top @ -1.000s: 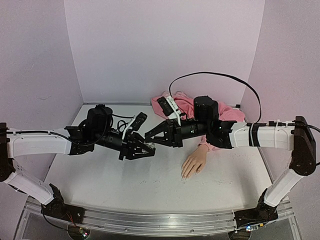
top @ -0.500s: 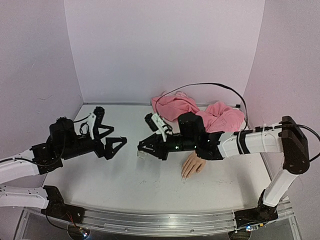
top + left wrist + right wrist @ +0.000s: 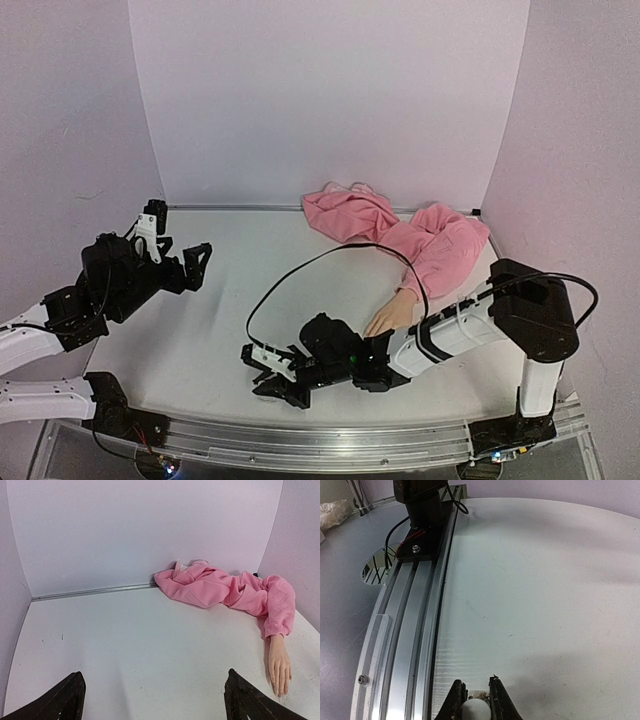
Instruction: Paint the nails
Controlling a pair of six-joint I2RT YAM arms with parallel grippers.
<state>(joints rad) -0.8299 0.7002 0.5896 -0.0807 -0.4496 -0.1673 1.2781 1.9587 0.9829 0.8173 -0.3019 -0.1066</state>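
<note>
My right gripper will next move down slightly to the bare tabletop [image 3: 267, 400] beside the aluminium bar and let go of the bottle there, because that spot is clear of the mannequin hand.
The beige mannequin hand [image 3: 388, 317] lies palm down at the right, its wrist in a pink hoodie sleeve [image 3: 432, 262]. In the left wrist view the hand [image 3: 278, 664] points toward me and the nails [image 3: 280, 694] show only as tiny pale tips. My left gripper [image 3: 183, 262] [image 3: 154, 674] hangs open and empty over the far left of the table. My right gripper [image 3: 268, 378] [image 3: 476, 685] sits low by the front edge, left of the hand. It is shut on a small clear bottle with a white cap [image 3: 475, 709].
The pink hoodie [image 3: 352, 214] is heaped against the back wall. An aluminium rail [image 3: 405, 630] runs along the table's front edge, with the left arm's base [image 3: 422, 510] on it. A black cable [image 3: 300, 272] loops over the table from the right arm.
My left gripper has opened and pulled back to the far left. My right arm has swung from the table's middle down to the front edge, carrying the bottle.
</note>
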